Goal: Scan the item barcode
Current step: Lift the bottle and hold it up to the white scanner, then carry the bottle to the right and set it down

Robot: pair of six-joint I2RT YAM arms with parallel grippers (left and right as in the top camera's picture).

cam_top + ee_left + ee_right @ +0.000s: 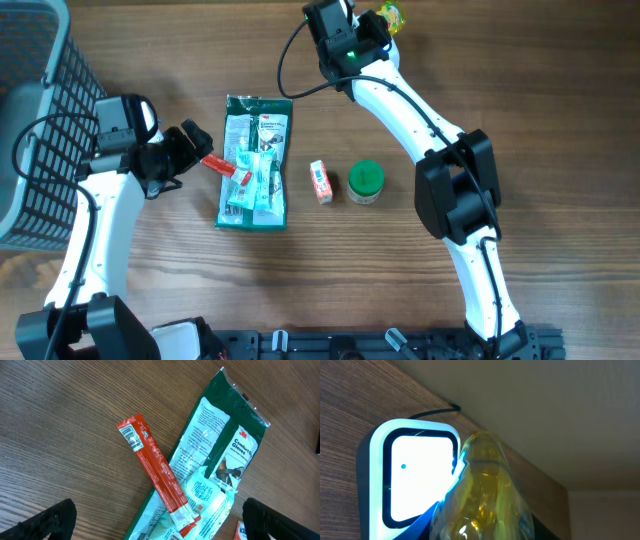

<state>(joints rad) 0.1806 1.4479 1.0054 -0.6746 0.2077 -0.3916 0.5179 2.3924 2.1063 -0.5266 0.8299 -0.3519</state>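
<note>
Next, my right gripper needs to swing to its right in the overhead view and down to release the bottle (487, 490), as bare tabletop lies below there.
My right gripper (383, 22) is at the table's far edge, shut on a clear yellow bottle (487, 490) with a red and yellow label. The bottle tilts up right beside the scanner (417, 475), a pale blue unit with a brightly lit white window, and overlaps the window's right edge. In the overhead view only the bottle's yellow tip (394, 15) shows. No barcode can be made out on it. My left gripper (160, 525) is open well above the table, its fingers wide over a red stick pack (157, 477).
The red stick pack lies across a green glove packet (255, 160). A small red and white box (320, 181) and a green-lidded jar (366, 182) stand mid-table. A grey-green plastic basket (40, 130) fills the left edge. A black cable (437, 410) runs behind the scanner.
</note>
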